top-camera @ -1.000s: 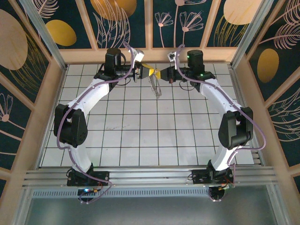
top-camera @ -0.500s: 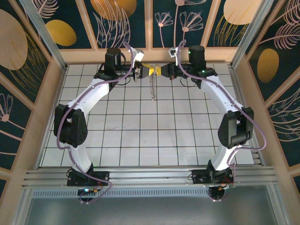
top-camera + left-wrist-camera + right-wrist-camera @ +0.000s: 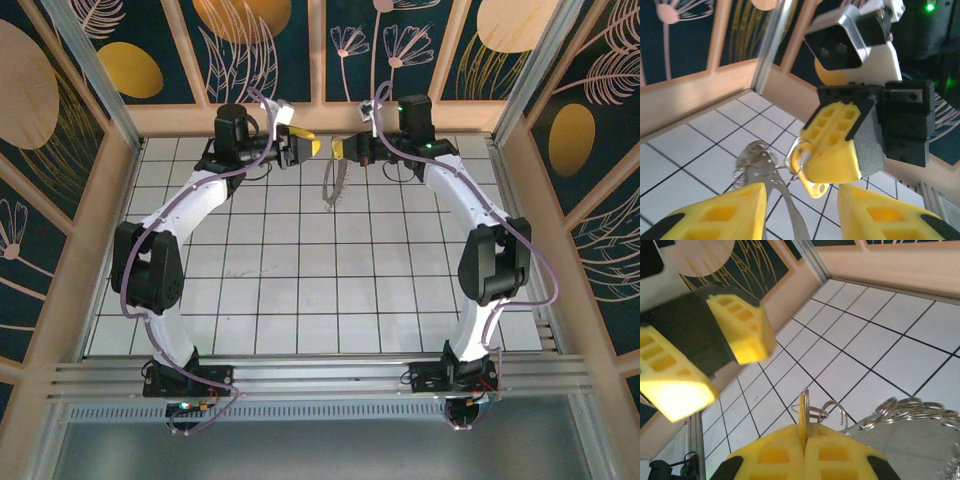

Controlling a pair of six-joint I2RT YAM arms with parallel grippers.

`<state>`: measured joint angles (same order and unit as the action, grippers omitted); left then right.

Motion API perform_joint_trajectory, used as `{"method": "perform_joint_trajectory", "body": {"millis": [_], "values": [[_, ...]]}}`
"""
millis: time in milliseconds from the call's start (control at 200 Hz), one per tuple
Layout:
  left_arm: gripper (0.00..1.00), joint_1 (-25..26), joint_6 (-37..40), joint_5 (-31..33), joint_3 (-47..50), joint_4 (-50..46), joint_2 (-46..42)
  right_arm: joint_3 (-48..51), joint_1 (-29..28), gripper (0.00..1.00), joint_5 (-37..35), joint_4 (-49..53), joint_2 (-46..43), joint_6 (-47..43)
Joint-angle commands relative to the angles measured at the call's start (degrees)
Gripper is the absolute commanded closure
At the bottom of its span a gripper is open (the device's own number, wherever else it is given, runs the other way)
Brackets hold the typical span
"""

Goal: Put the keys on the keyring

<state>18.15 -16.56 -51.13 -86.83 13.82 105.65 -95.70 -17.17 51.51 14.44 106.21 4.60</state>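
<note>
I will next lower the key and hanging keyring (image 3: 332, 188) back onto the bare tiles with my right gripper, then release, as those tiles are below and back from it.
My right gripper (image 3: 338, 150) (image 3: 804, 432) is held high over the back of the table, shut on the key's yellow tag (image 3: 816, 189) and a silver ring (image 3: 806, 401). From that ring hangs the keyring (image 3: 332, 188), a flat shiny metal plate with a large oval hole and separate silver rings (image 3: 754, 159) (image 3: 900, 410) along its edge; I cannot tell the key's blade apart from it. My left gripper (image 3: 310, 147) (image 3: 800, 200) faces it a short gap to the left, open and holding nothing. In the left wrist view the right gripper's shut fingers (image 3: 832, 150) sit just beyond my open fingertips.
The white tiled floor (image 3: 300, 260) lies well below both grippers. A wooden rail (image 3: 320, 118) and the patterned back wall stand close behind them. Wooden side rails (image 3: 90, 250) border the table.
The two grippers were pressed together over the tag; my left gripper has let go and drawn back to the left. The hanging keyring stays with the right gripper.
</note>
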Motion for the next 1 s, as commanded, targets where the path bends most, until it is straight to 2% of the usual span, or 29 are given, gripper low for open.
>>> {"method": "perform_joint_trajectory", "body": {"millis": [0, 190, 445, 535, 606, 826, 996], "values": [[0.57, -1.94, -3.52, 2.52, 1.55, 4.38, -3.52, -3.92, 0.34, 1.00, 0.29, 0.25, 1.90, -1.43], [0.55, -4.31, -5.09, 5.45, 5.09, 5.03, -6.82, -7.59, 0.30, 1.00, 2.77, -2.28, 7.54, -1.09], [0.54, -6.01, -5.42, 7.49, 9.62, 4.84, -11.56, -22.00, 0.07, 1.00, 5.70, -0.89, 21.40, 0.90], [0.53, -6.24, -5.33, 7.80, 10.30, 4.59, -12.34, -22.76, -0.40, 1.00, 5.82, 0.21, 23.77, 0.99], [0.53, -6.34, -5.24, 7.83, 10.79, 4.49, -12.83, -18.02, -1.05, 1.00, 5.16, -1.22, 22.63, 1.04], [0.53, -6.30, -6.79, 7.20, 12.96, 6.24, -12.68, 7.44, -2.79, 1.00, 2.05, -14.46, 12.77, 5.84], [0.52, -6.25, -8.17, 6.71, 14.80, 7.98, -12.26, 18.41, -3.75, 1.00, -0.31, -18.75, 9.72, 10.05]]}}
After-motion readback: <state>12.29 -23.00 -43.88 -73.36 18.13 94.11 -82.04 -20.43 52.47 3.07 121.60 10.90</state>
